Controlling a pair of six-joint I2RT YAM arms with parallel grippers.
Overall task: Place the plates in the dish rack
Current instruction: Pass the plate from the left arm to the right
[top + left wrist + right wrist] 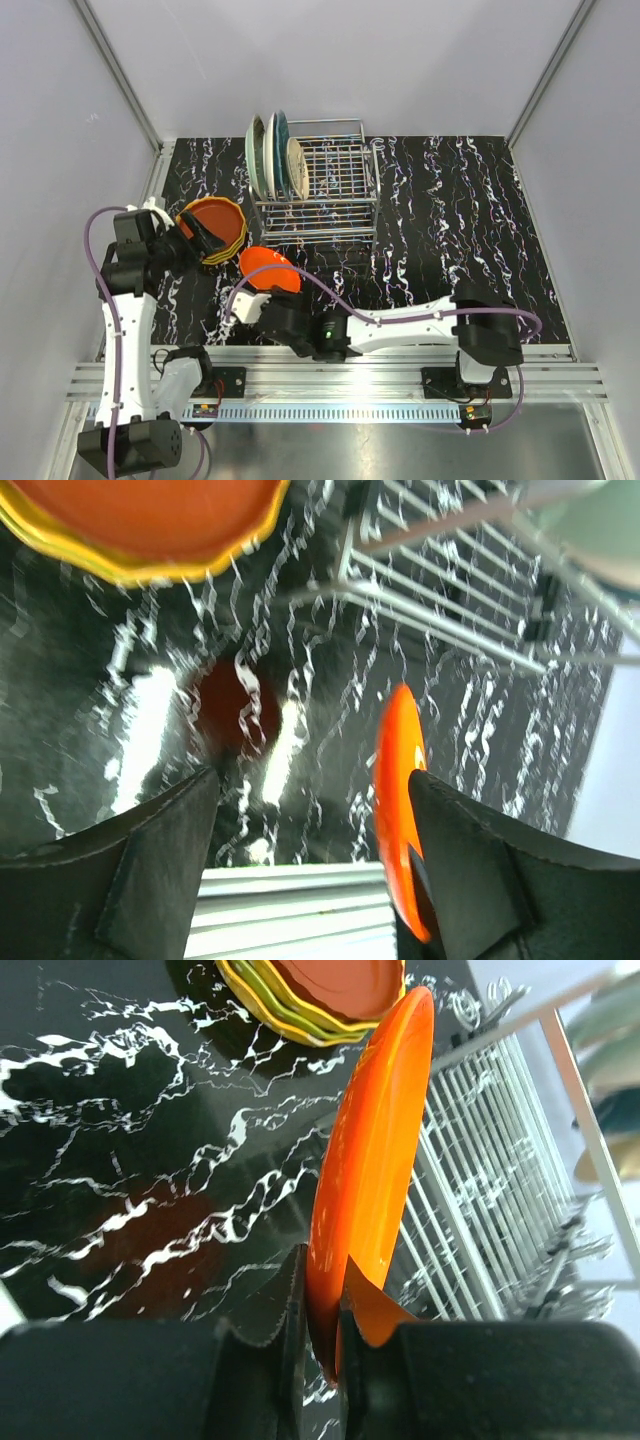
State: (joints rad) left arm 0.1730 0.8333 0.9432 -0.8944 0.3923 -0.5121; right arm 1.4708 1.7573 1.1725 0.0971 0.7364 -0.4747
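Note:
The right gripper rises outward, turns and brings the orange plate (269, 268) down into the slot beside the cream plate (297, 168) next. It then releases it, as that slot is empty.
My right gripper (262, 296) is shut on the rim of an orange plate (269, 268) and holds it on edge above the table, in front of the dish rack (335, 185). The right wrist view shows the jaws (335, 1300) pinching the plate (372, 1160), with the rack (490, 1190) to its right. A mint green (256, 155), a teal (279, 148) and a cream plate (297, 168) stand in the rack's left slots. My left gripper (206, 236) is open and empty over a stack (212, 225) topped by a red-orange plate; the stack (140, 520) also shows in its wrist view.
The rack's middle and right slots hold nothing. The left wrist view shows the held orange plate (397, 800) edge-on beside my right finger (480, 870). White walls close in the black marbled table (450, 220); a metal rail (340, 380) runs along its near edge.

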